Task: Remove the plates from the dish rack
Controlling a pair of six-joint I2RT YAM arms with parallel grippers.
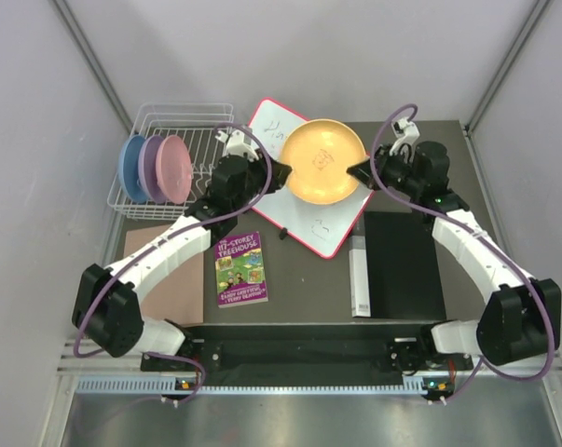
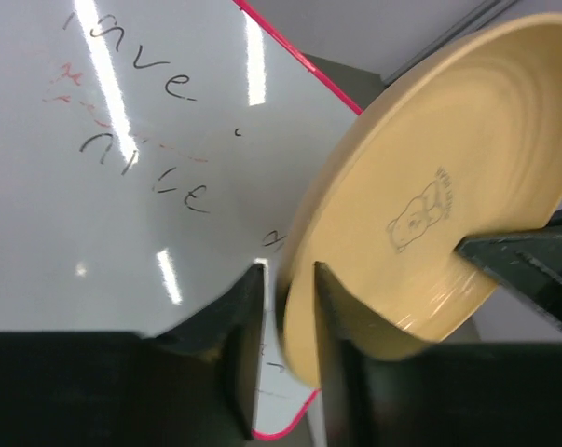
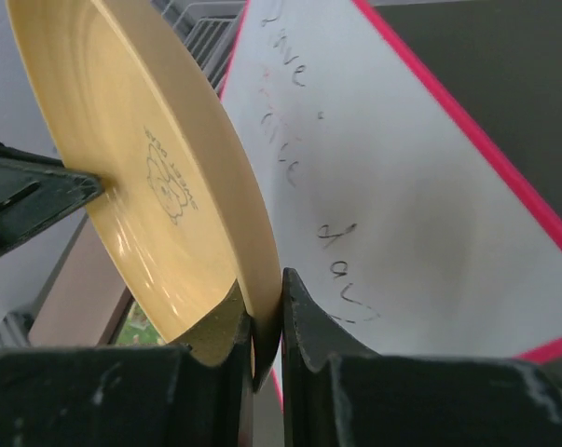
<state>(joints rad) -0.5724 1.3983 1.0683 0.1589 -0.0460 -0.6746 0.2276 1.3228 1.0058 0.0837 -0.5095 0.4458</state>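
I will next move my right gripper past the whiteboard and down, and lay the tilted plate flat on the grey counter beyond the black box, because that spot is empty.
The yellow-orange plate (image 1: 322, 160) hangs roughly flat above the red-framed whiteboard (image 1: 304, 223), between both grippers. My right gripper (image 1: 360, 170) is shut on its right rim; in the right wrist view both fingers (image 3: 304, 326) press the plate (image 3: 141, 158). My left gripper (image 1: 282, 174) straddles the left rim, jaws parted. In the left wrist view a gap shows between one finger (image 2: 248, 307) and the plate (image 2: 430, 214). The blue (image 1: 131, 168), lavender (image 1: 153, 168) and pink (image 1: 175, 168) plates stand upright in the white wire dish rack (image 1: 183, 116) at the back left.
A picture book (image 1: 240, 268) lies in front of the whiteboard, with a brown mat (image 1: 173, 284) to its left. A black box (image 1: 404, 265) with a white strip (image 1: 359, 275) beside it lies at the right. Grey walls close in both sides.
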